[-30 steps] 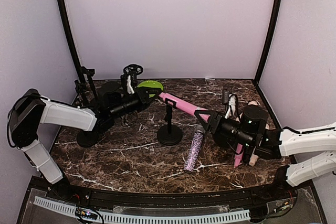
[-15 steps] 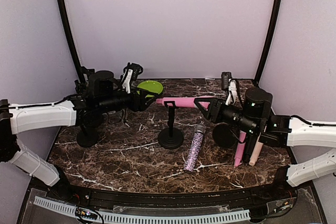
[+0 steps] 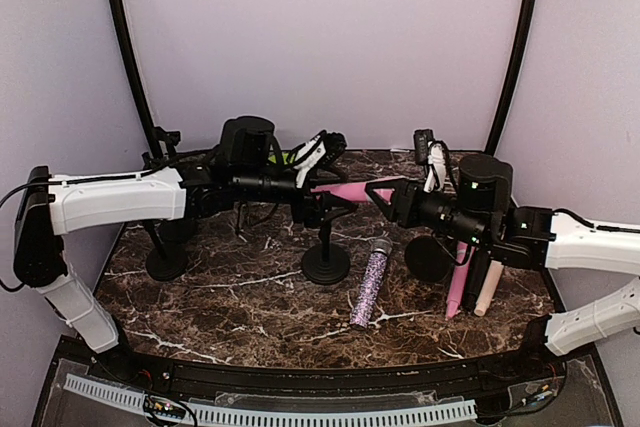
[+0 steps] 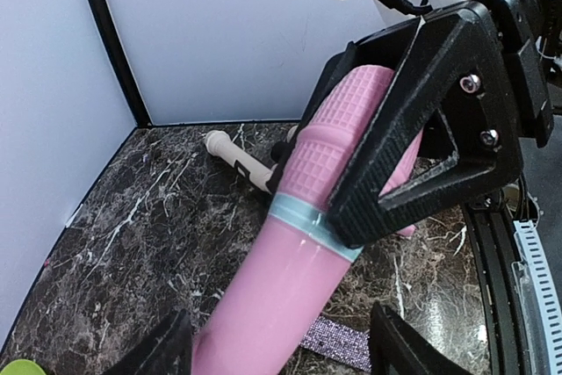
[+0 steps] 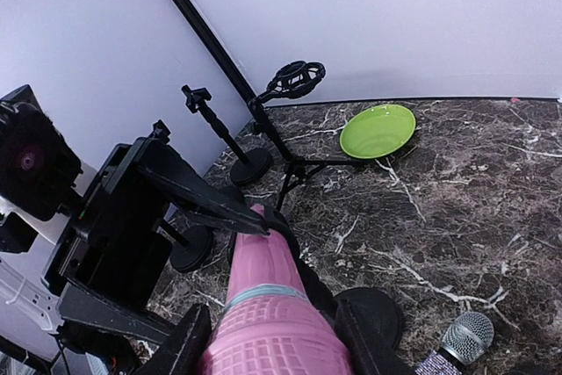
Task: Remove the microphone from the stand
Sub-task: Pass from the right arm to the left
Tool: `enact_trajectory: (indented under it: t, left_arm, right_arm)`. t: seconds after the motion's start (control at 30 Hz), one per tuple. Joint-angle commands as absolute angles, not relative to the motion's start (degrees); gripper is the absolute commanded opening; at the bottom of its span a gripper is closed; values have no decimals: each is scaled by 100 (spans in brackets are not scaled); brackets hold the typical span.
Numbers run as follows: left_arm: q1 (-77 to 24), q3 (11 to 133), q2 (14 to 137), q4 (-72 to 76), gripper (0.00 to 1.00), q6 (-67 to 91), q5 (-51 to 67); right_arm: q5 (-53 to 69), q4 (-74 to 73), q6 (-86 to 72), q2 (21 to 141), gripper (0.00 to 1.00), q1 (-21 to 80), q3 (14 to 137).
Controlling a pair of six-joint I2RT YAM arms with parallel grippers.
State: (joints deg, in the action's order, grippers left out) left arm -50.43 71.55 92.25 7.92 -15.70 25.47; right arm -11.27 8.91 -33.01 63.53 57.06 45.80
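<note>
I will next move my left gripper along the microphone's handle toward the handle's pale part and close it there, since my right gripper covers the microphone's gridded head.
The pink microphone [image 3: 350, 190] lies level in the clip of the black stand [image 3: 325, 261] at mid table. My right gripper [image 3: 382, 197] is shut on its gridded head, and in the right wrist view the microphone [image 5: 263, 278] fills the gripper [image 5: 277, 344]. My left gripper [image 3: 328, 197] is open over the stand. In the left wrist view the smooth microphone body [image 4: 290, 287] passes between that gripper's [image 4: 281, 344] spread fingers with a gap only on the right side. The stand's round base [image 5: 370, 310] shows under the microphone.
A purple glitter microphone [image 3: 368, 285] lies right of the stand base. Pink [image 3: 457, 294] and beige [image 3: 488, 292] microphones lie by a black round base [image 3: 430, 259] at the right. Other stands [image 3: 168, 262] and a shock-mount tripod [image 5: 292, 81] stand at left. A green plate [image 5: 378, 129] is at the back.
The left gripper let go of the microphone's tail and opened, then slid right along the body. The right gripper lifted the head end, so the microphone went from tilted to level.
</note>
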Motion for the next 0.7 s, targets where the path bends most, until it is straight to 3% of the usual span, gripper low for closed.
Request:
enact_trajectory:
  t: [0.0, 0.17, 0.33, 0.67]
  left_arm:
    - [-5164, 7595, 9425, 374, 71, -2237, 2567]
    - [-5330, 7872, 9640, 113, 68, -2658, 2145]
    - [-5441, 8064, 9723, -156, 50, -2954, 1670]
    - [-5774, 8077, 9847, -101, 28, -3382, 891]
  right_arm:
    - [-972, 1353, -3256, 6345, 37, 5695, 4869]
    - [-967, 1306, -3219, 6368, 37, 5698, 4916]
    - [-948, 1224, -3170, 6460, 37, 5695, 5002]
    - [-1001, 1178, -3122, 6478, 37, 5695, 5060]
